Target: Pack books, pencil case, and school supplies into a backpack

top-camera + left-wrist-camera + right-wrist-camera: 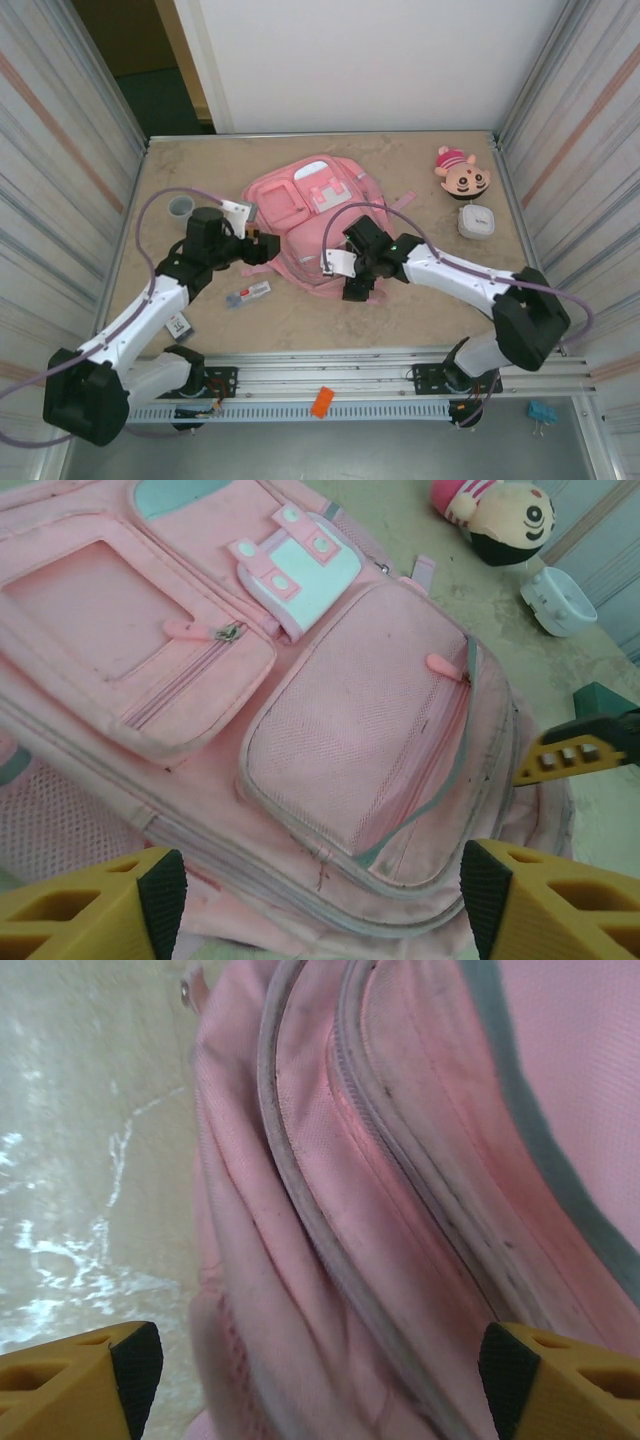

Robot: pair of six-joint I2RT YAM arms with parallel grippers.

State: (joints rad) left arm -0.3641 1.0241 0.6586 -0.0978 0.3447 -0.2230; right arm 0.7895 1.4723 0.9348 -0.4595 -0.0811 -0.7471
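I will next lower my right gripper onto the raised fold of pink fabric at the backpack's near edge and close it, since the fold runs between its open fingers.
The pink backpack (310, 210) lies flat mid-table, front pockets up. My left gripper (268, 248) is at its left side, open, and its yellow fingers (150, 895) straddle the zip edge of the backpack (340, 740) without holding it. My right gripper (356, 288) is at the backpack's near edge, open over folds of its pink fabric (400, 1210), fingertips (125, 1365) wide apart. One of the school supplies, a small whitish stick-like pack (248, 294), lies on the table left of the backpack's near edge. The books and the pencil case are hidden or out of view.
A grey cup (181, 206) stands at the far left. A pink-and-tan plush head (462, 172) and a white rounded box (476, 221) sit at the right. Striped curtains enclose both sides. An orange piece (321, 401) lies on the front rail.
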